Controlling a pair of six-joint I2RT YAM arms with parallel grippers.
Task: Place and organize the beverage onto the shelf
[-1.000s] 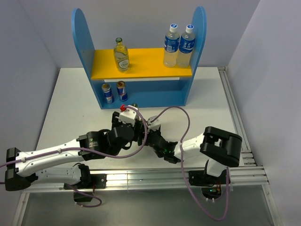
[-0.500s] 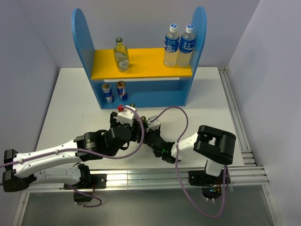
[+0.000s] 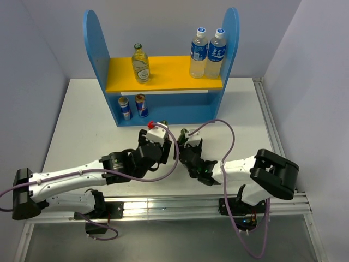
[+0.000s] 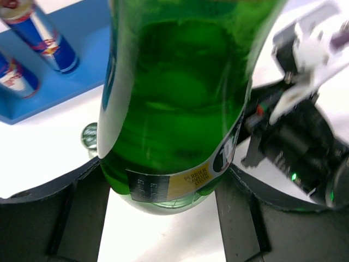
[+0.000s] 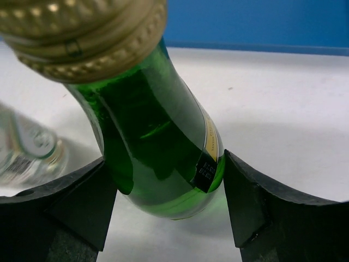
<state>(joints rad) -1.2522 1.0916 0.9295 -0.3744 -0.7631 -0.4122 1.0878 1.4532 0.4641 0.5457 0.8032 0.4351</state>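
Note:
The robot's right gripper will move outward, toward the right in the top view, and release its bottle on the lower shelf level's empty end (image 3: 199,113), since cans fill the other end.
The blue shelf (image 3: 95,49) with its yellow upper board stands at the back. A clear glass bottle (image 3: 140,64) is on the board, and two blue-and-silver cans (image 3: 125,107) (image 3: 141,105) are on the lower level. My left gripper (image 3: 159,131) (image 4: 162,188) is shut on a dark green bottle (image 4: 174,98), upright just in front of the shelf. Beside it, my right gripper (image 3: 188,143) (image 5: 169,185) is shut on a second green bottle (image 5: 152,136) with a gold cap (image 3: 184,131), tilted. Another clear glass bottle (image 5: 27,153) stands close by on the table; its cap (image 4: 89,135) shows left of my left gripper.
Two taller plastic bottles with blue labels (image 3: 199,53) (image 3: 217,53) stand at the right end of the yellow board. The two wrists are close together, with cables looping over them. The white table (image 3: 245,109) has a rail along its right edge.
Both grippers have moved to the right, each with its green bottle. The right arm's elbow has swung out to the right.

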